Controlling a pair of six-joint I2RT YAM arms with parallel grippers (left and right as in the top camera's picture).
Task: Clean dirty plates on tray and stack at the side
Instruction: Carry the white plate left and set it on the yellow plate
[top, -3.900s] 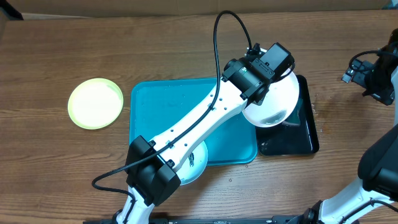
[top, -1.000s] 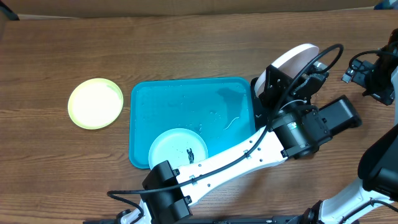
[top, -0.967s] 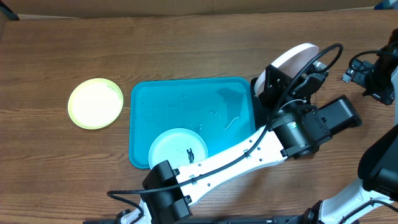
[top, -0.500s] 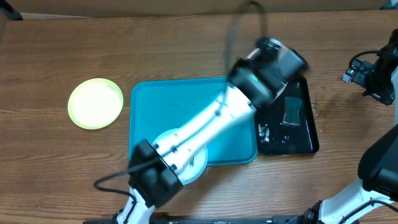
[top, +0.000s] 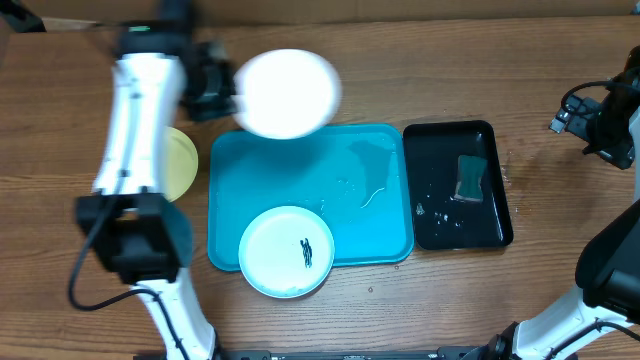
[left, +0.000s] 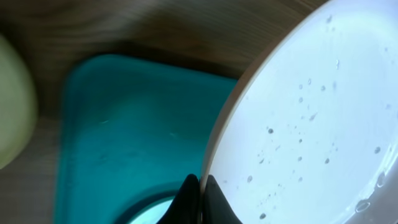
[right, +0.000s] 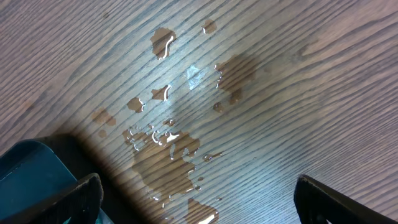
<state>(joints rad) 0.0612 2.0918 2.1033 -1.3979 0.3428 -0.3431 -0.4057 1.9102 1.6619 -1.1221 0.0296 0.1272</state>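
Note:
My left gripper should next bring the white plate (top: 288, 93) to the left in the overhead view, back and down onto the yellow-green plate (top: 182, 165), which is beside the tray.
My left gripper (top: 226, 95) is shut on the rim of the white plate (top: 288, 93), which hangs in the air over the far edge of the turquoise tray (top: 370, 160). In the left wrist view the two dark fingertips (left: 191, 198) pinch the rim of that plate (left: 311, 118), which is wet with drops. A light blue rimmed plate (top: 287, 251) with a black smear lies at the tray's near edge. The yellow-green plate (top: 182, 165) lies on the table left of the tray, mostly hidden by my left arm. My right gripper (right: 199, 199) stands open over wet wood, holding nothing.
A glossy black tray (top: 440, 200) with a green sponge (top: 470, 177) and water drops sits right of the turquoise tray. Water is spilled on the table (right: 168, 149) beside the black tray's corner (right: 28, 168). My right arm (top: 600, 120) stays at the far right edge.
My left arm has swung from over the black tray across to the left, carrying the white plate with it. The black tray and sponge are now uncovered. The right arm has not moved.

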